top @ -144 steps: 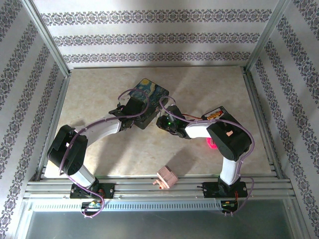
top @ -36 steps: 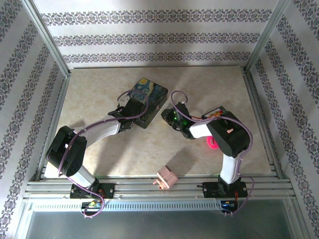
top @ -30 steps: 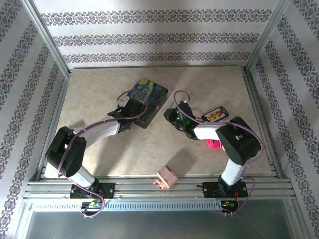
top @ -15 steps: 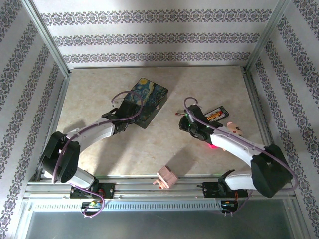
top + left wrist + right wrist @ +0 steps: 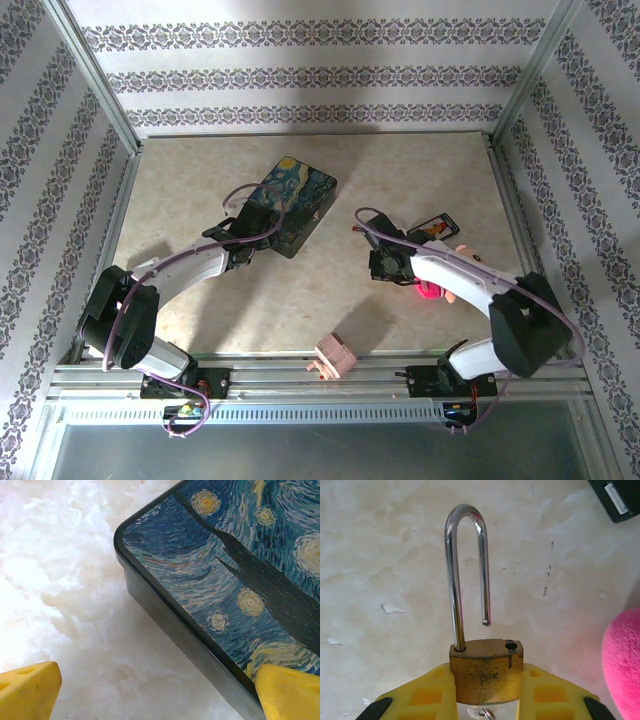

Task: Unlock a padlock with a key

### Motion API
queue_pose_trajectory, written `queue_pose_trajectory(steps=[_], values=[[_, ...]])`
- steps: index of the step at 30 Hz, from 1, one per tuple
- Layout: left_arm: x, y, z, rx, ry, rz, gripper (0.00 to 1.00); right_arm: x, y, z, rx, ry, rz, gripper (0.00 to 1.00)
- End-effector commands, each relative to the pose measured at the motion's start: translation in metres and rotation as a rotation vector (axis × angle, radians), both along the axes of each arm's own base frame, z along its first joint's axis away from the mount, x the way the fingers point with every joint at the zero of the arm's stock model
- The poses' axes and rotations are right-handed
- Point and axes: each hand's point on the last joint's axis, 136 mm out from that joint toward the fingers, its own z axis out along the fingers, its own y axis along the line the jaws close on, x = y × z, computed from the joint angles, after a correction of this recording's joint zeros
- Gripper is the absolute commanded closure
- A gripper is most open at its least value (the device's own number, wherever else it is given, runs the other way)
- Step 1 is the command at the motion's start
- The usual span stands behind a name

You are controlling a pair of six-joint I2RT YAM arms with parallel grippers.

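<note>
My right gripper carries the brass padlock point(image 5: 487, 672) toward the painted box next, lowers and releases it, since bare tabletop lies below that way and the shackle is already raised.
In the right wrist view my right gripper point(image 5: 487, 692) is shut on the brass padlock point(image 5: 487, 672), with a yellow finger on each side of its body. The silver shackle point(image 5: 455, 580) stands raised, and its free end hangs clear above its hole. A bit of the grey key point(image 5: 482, 713) shows under the padlock's body. From above, the right gripper point(image 5: 380, 262) sits over the table right of centre. My left gripper point(image 5: 159, 690) is open, its yellow fingertips point(image 5: 27, 690) straddling the near edge of the painted box point(image 5: 240, 570) without touching it.
The painted box point(image 5: 290, 205) lies behind the table's centre, with the left gripper point(image 5: 248, 238) at its near left corner. A pink fuzzy thing point(image 5: 430, 290) and a black packet with an orange label point(image 5: 433, 228) lie by the right arm. A wooden block point(image 5: 336, 355) sits at the front edge.
My right arm has swung right and toward the front, carrying the padlock away from the box. The left gripper has drawn back a little from the box and stays open.
</note>
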Motion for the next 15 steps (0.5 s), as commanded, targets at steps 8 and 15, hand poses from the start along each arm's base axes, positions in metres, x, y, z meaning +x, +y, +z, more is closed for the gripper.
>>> queue_pose_trajectory(steps=[8,15], values=[[-0.01,0.006,-0.006,0.006,0.049,-0.006,0.01,0.017,0.027,-0.026,-0.106,0.13,0.102,1.0],[-0.01,0.007,-0.006,0.006,0.049,-0.004,0.01,0.018,0.053,-0.042,-0.094,0.181,0.158,1.0]])
